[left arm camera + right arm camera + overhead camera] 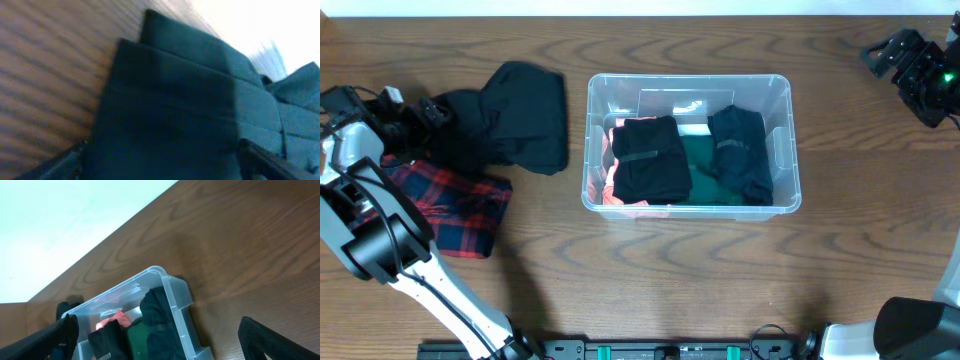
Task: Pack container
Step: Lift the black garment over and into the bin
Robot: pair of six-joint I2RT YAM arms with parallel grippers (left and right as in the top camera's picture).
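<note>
The left gripper slides slightly toward the container next, deeper onto the black garment's edge (448, 121) (162, 150), then closes.
The clear plastic container (688, 80) stands mid-table. It holds a folded black garment (651, 160), a dark navy one (741, 152), a green one (700, 160) and a pink one underneath. It also shows in the right wrist view (177, 297). A loose black garment (515, 120) lies to the left of it. My left gripper (425, 112) is at that garment's left edge, with open fingers (165, 165) either side of the dark cloth (170, 100). My right gripper (880, 55) is open (160, 342) and empty, at the far right, away from the container.
A red plaid garment (450, 205) lies on the wooden table (650, 280) at the left, partly under the black garment and beside my left arm. The table's far edge runs close behind the container.
</note>
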